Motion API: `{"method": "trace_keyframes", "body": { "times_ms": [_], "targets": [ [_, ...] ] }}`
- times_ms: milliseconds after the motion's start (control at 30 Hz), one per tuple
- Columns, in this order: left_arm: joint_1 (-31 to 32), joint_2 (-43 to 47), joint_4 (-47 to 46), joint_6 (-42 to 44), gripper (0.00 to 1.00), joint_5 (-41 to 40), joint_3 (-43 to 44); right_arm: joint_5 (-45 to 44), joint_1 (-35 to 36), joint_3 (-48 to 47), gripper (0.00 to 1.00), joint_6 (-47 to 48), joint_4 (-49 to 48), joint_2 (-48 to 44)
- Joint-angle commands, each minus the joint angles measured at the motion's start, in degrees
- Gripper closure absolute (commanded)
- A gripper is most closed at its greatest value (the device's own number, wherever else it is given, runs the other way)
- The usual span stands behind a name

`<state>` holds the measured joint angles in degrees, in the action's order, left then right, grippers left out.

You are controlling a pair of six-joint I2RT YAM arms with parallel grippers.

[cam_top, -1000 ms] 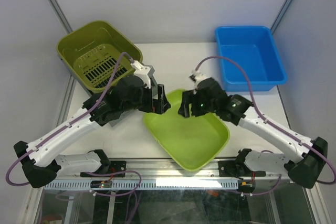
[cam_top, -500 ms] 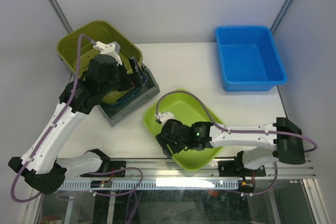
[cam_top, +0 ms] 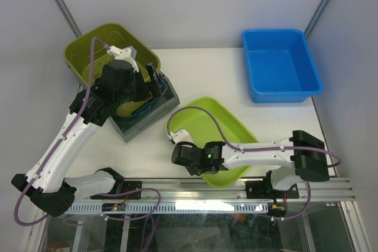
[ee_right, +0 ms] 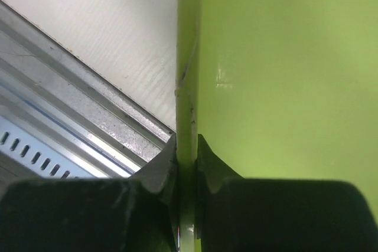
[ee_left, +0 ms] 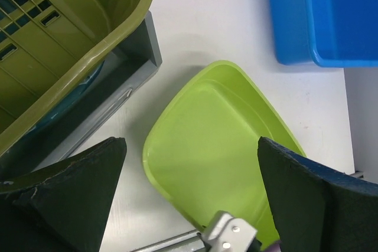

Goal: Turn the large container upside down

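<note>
My right gripper lifts the tub's rim next, swings it outward and toward the blue bin and releases it well above the tabletop so the tub drops upside down, since the tub lies open upward.
The large container [cam_top: 221,127] is a shallow lime-green tub lying open side up at the table's near middle. My right gripper [cam_top: 198,168] reaches in low from the right and is shut on its near-left rim. In the right wrist view the two dark fingers [ee_right: 159,172] pinch the thin green rim [ee_right: 188,57] from both sides, with the tub's inside [ee_right: 283,75] to the right. My left gripper [cam_top: 155,84] hangs open above the table, to the tub's far left. Its wide-spread fingers [ee_left: 65,193] frame the container [ee_left: 212,151] from above and touch nothing.
An olive slotted basket [cam_top: 106,57] rests tilted on a grey box [cam_top: 147,119] at the back left, right beside the left gripper. A blue bin [cam_top: 280,66] stands at the back right. A metal rail [cam_top: 195,196] runs along the near table edge, just beside the gripped rim.
The right arm swung from the tub's far side round to its near-left rim and closed on it. The left arm pulled back toward the olive basket and stayed open.
</note>
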<state>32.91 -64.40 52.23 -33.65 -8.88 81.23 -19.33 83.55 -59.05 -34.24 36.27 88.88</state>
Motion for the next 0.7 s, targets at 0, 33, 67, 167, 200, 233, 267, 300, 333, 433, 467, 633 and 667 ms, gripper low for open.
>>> {"method": "trace_keyframes", "body": {
  "times_ms": [0, 33, 67, 167, 200, 233, 267, 300, 333, 433, 467, 633, 667],
  "targets": [
    [-0.31, 0.19, -4.09, 0.83, 0.01, 1.78, 1.90, -0.59, -4.36, -2.52, 1.00, -1.36, -0.69, -12.35],
    [-0.30, 0.09, -4.59, 0.95, 0.01, 2.31, 1.99, 2.08, -6.67, -1.71, 1.00, -1.40, -2.16, -15.66],
    [-0.30, -0.07, -5.24, 1.02, 0.01, 2.90, 2.19, 6.16, -8.95, -0.59, 1.00, -2.14, -4.05, -18.93],
    [-0.34, -0.76, -6.52, 1.42, 0.01, 4.62, 3.00, 18.00, -18.07, 3.45, 1.00, -5.34, -11.75, -27.80],
    [-0.37, -0.96, -6.86, 1.54, 0.01, 5.22, 3.36, 21.93, -21.16, 4.50, 1.00, -6.67, -14.33, -30.06],
    [-0.31, -1.25, -7.15, 1.69, 0.01, 5.72, 3.65, 25.92, -23.83, 5.27, 1.00, -8.18, -16.69, -31.53],
    [-0.30, -1.52, -7.55, 1.80, 0.01, 6.19, 3.93, 29.42, -26.46, 5.95, 1.00, -9.81, -19.45, -32.53],
    [-0.31, -1.82, -7.84, 1.87, 0.01, 6.69, 4.20, 32.18, -28.48, 6.51, 1.00, -11.46, -22.15, -33.10],
    [-0.38, -2.16, -8.13, 1.91, 0.01, 7.40, 4.57, 34.58, -30.49, 7.07, 1.00, -13.45, -24.84, -33.37],
    [-0.39, -3.29, -8.77, 1.84, 0.01, 9.08, 5.39, 40.16, -34.06, 9.25, 1.00, -21.40, -35.09, -32.86],
    [-0.41, -3.50, -8.95, 1.76, 0.01, 9.46, 5.62, 41.48, -35.37, 10.14, 1.00, -24.33, -39.88, -32.44],
    [-0.50, -3.09, -10.23, 0.89, 0.01, 8.29, 5.57, 47.08, -41.56, 17.51, 1.00, -38.86, -59.43, -30.89],
    [-0.48, -2.68, -11.03, 0.87, 0.01, 8.15, 5.26, 48.35, -43.28, 19.22, 1.00, -41.65, -62.69, -30.64]
  ]
}}
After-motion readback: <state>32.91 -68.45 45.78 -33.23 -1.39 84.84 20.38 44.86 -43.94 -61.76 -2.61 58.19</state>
